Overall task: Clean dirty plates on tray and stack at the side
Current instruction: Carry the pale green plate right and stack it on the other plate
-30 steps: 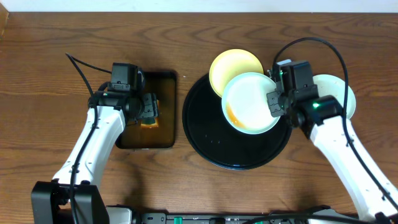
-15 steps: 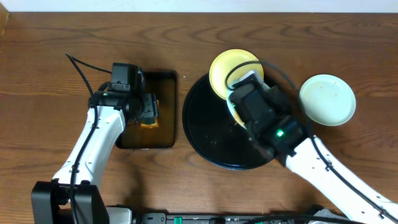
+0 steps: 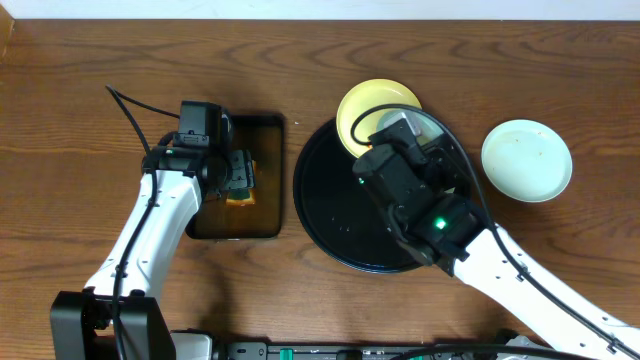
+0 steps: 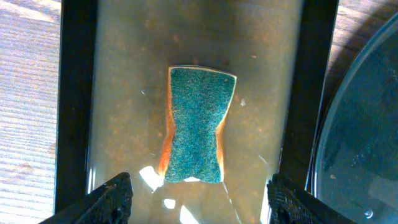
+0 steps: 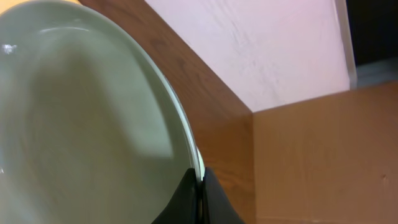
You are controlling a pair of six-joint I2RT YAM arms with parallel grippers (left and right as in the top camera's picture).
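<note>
The other pale blue-white plate (image 3: 527,161) matches and lies beside the tray, so my right gripper will go to the right in the overhead view and down over it next.
My right gripper (image 5: 199,184) is shut on the rim of a pale blue-white plate (image 5: 81,124) and holds it tilted on edge. In the overhead view my right arm (image 3: 415,195) hangs over the round black tray (image 3: 325,200) and hides most of that plate. A pale yellow plate (image 3: 375,108) rests on the tray's far rim. Another pale blue-white plate (image 3: 527,160) lies on the table to the right of the tray. My left gripper (image 4: 199,183) is open over a green-topped orange sponge (image 4: 196,127), its fingers on either side of the sponge's near end.
The sponge lies in brownish liquid in a small rectangular black tray (image 3: 270,130) left of the round tray; its walls show in the left wrist view (image 4: 74,93). The round tray's rim (image 4: 348,124) is close on the right there.
My right arm has swung over the round tray and turned the held plate from flat to tilted on edge. The left arm and sponge have not moved.
</note>
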